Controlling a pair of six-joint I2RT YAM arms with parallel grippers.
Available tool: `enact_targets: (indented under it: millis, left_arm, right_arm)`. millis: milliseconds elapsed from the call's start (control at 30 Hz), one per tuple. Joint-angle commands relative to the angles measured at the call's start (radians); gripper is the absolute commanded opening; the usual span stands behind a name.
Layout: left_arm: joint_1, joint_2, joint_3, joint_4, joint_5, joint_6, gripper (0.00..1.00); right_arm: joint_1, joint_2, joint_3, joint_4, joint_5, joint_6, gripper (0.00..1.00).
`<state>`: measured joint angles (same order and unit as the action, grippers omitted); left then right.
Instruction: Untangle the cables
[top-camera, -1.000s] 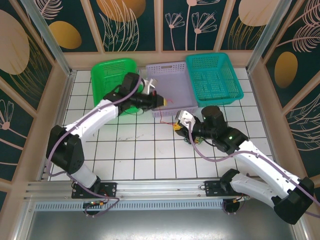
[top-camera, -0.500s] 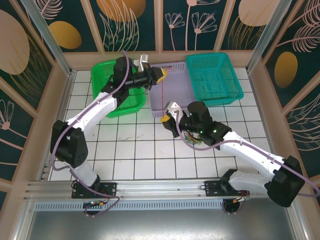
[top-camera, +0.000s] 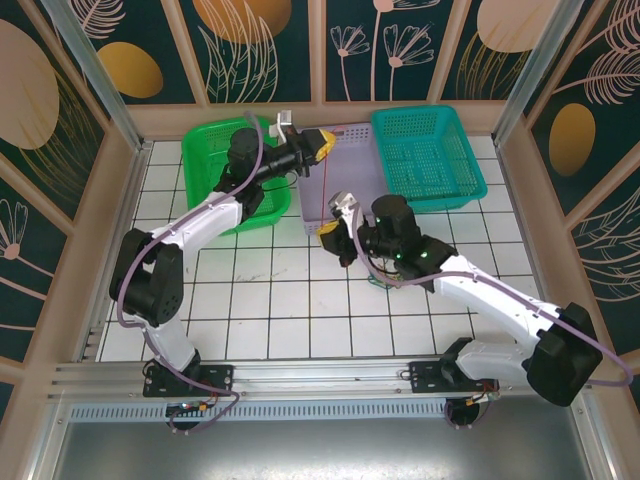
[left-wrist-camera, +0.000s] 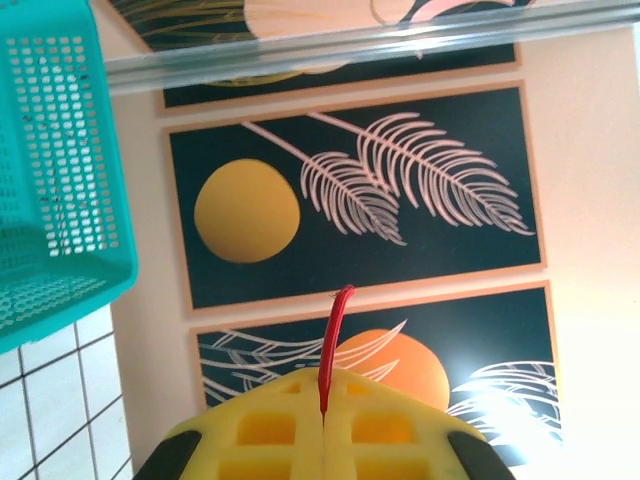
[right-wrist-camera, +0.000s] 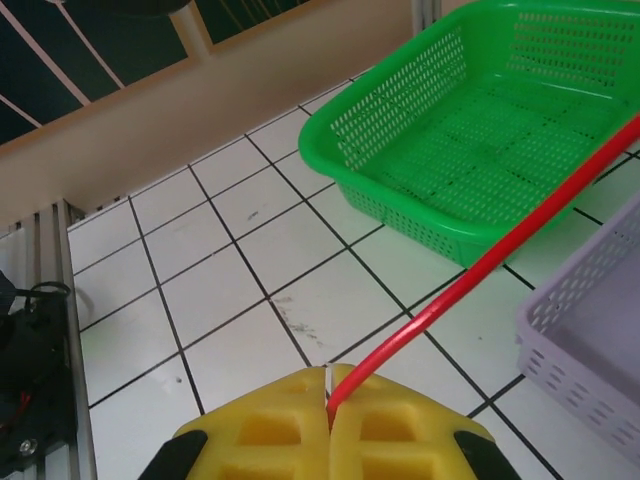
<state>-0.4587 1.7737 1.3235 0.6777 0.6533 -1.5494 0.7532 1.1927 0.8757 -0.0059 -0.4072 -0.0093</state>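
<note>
The robot's right gripper will next carry the red cable outward over the bottom of the teal basket and release it, as the cable is already clear of the others.
One thin red cable (top-camera: 324, 190) is stretched taut between my two grippers, over the left of the lilac basket (top-camera: 350, 175). My left gripper (top-camera: 318, 143) is raised above that basket's back left corner. Its yellow fingers are shut on the cable, and a short red end (left-wrist-camera: 335, 335) sticks out past the left gripper (left-wrist-camera: 325, 385). My right gripper (top-camera: 328, 232) sits lower, near the basket's front edge. In the right wrist view the right gripper (right-wrist-camera: 328, 400) is shut on the red cable (right-wrist-camera: 480, 265), which climbs away to the upper right. A few more thin cables (top-camera: 378, 280) lie on the tiles under the right arm.
Three baskets line the back of the tiled table: green (top-camera: 232, 170) on the left, lilac in the middle, teal (top-camera: 428, 155) on the right. The green basket (right-wrist-camera: 480, 130) and the lilac basket (right-wrist-camera: 590, 330) lie ahead of the right gripper. Decorated wall panels (left-wrist-camera: 350, 190) close the cell.
The left gripper rose and swung back, from above the lilac basket's front left to above its back left. The right gripper slid left. The red cable now runs taut between them.
</note>
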Motion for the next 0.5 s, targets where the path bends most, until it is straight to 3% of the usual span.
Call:
enact_targets:
  millis: [0,100,167,333,467]
  left_arm:
    - [0.066,-0.014,0.049,0.120,-0.204,0.011,0.18]
    - [0.066,-0.024,0.055,-0.064,-0.186,0.094,0.49]
    - [0.066,-0.039,0.011,-0.105,-0.202,0.111,0.61]
    - [0.068,-0.125,-0.133,-0.141,-0.280,0.132,0.71]
    - [0.068,-0.197,-0.152,-0.259,-0.292,0.238,0.71]
  right_arm:
    - [-0.059,0.005,0.017,-0.266,-0.210,0.126,0.00]
    - [-0.176,-0.008,0.104,-0.314,-0.174,0.152,0.00]
    - [-0.242,-0.009,0.151,-0.340,-0.129,0.136,0.00]
    - [-0.419,0.034,0.244,-0.374,0.014,0.064,0.00]
    - [-0.561,0.117,0.338,-0.358,0.111,0.076,0.00]
